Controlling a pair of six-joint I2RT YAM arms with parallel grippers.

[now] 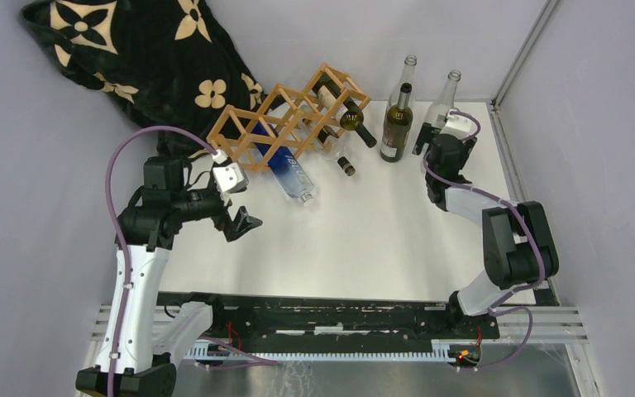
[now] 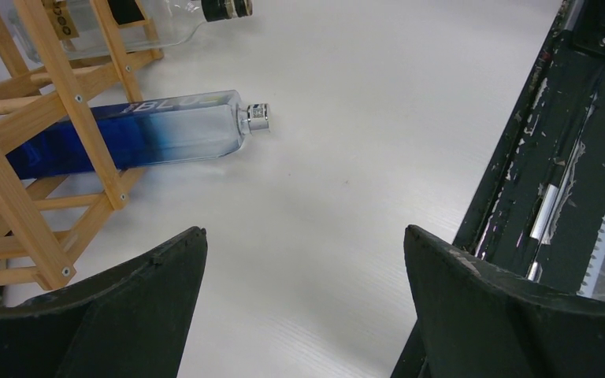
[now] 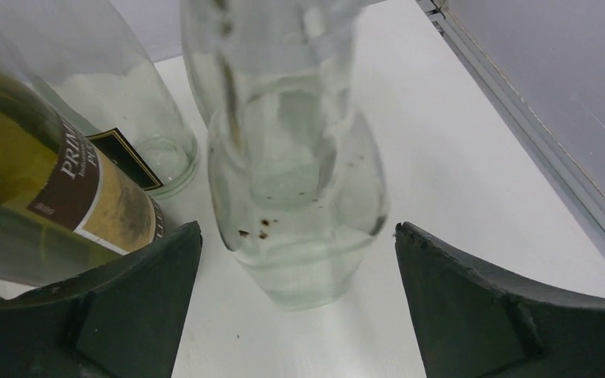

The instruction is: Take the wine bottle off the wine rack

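Observation:
My right gripper moves past the standing labelled bottle, left in the top view, onto the dark bottle's neck (image 1: 365, 134) next, because it juts from the rack (image 1: 285, 116).
The light wooden wine rack (image 1: 285, 116) stands at the back of the white table. It holds a blue-and-clear bottle (image 1: 291, 172), a dark bottle (image 1: 354, 122) and a clear bottle with a black cap (image 1: 344, 165). My left gripper (image 1: 244, 222) is open and empty, in front of the rack's left end. In the left wrist view the blue bottle (image 2: 165, 138) lies in the rack (image 2: 63, 118), ahead of my gripper (image 2: 306, 229). My right gripper (image 1: 432, 134) is open at a standing clear bottle (image 1: 443, 101). That bottle's base (image 3: 295, 197) sits between the fingertips (image 3: 165, 264) with a gap on both sides.
A dark green labelled bottle (image 1: 397, 124) and another clear bottle (image 1: 405, 78) stand left of the right gripper; both show in the right wrist view, the labelled one (image 3: 55, 189) closest. A black patterned cloth (image 1: 140, 58) lies behind the rack. A metal rail (image 1: 521, 50) borders the right.

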